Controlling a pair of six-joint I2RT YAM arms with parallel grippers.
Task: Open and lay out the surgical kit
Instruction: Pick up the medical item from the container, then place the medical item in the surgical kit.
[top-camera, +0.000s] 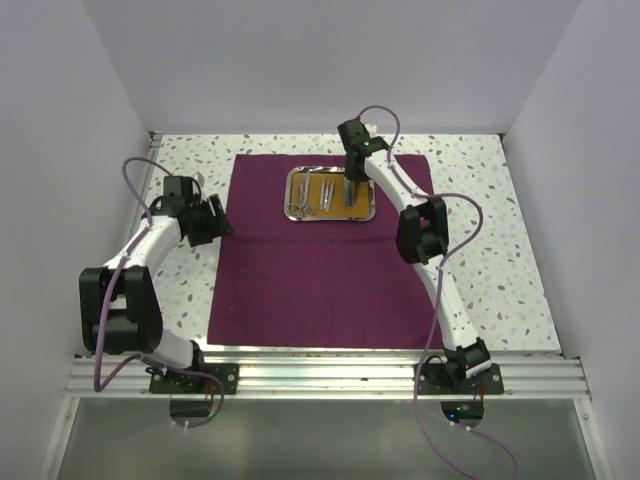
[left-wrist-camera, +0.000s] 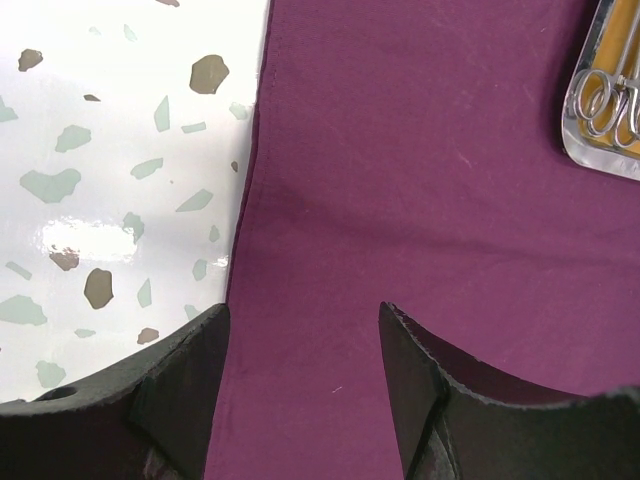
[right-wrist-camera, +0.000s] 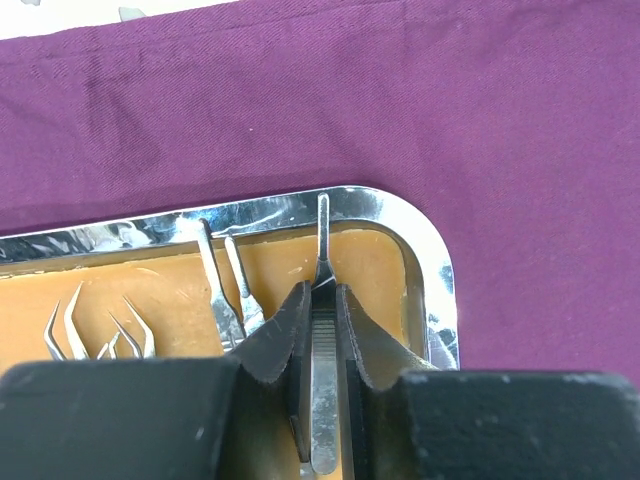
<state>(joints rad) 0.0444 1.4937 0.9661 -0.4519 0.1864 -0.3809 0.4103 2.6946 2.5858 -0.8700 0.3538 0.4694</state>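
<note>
My right gripper lifts the scalpel handle out of the tray next, then goes to the right in the top view past the tray's rim, because bare cloth lies there.
The dark purple cloth lies spread flat on the table. The steel tray with an orange-brown liner sits on its far middle, holding several thin silver tools. My right gripper is down in the tray's right end, shut on a flat silver scalpel handle whose thin tip crosses the tray rim. Tweezers lie to its left. My left gripper is open and empty, hovering over the cloth's left edge. Scissor rings show in the tray corner.
The speckled white tabletop surrounds the cloth. White walls enclose the far, left and right sides. An aluminium rail carrying the arm bases runs along the near edge.
</note>
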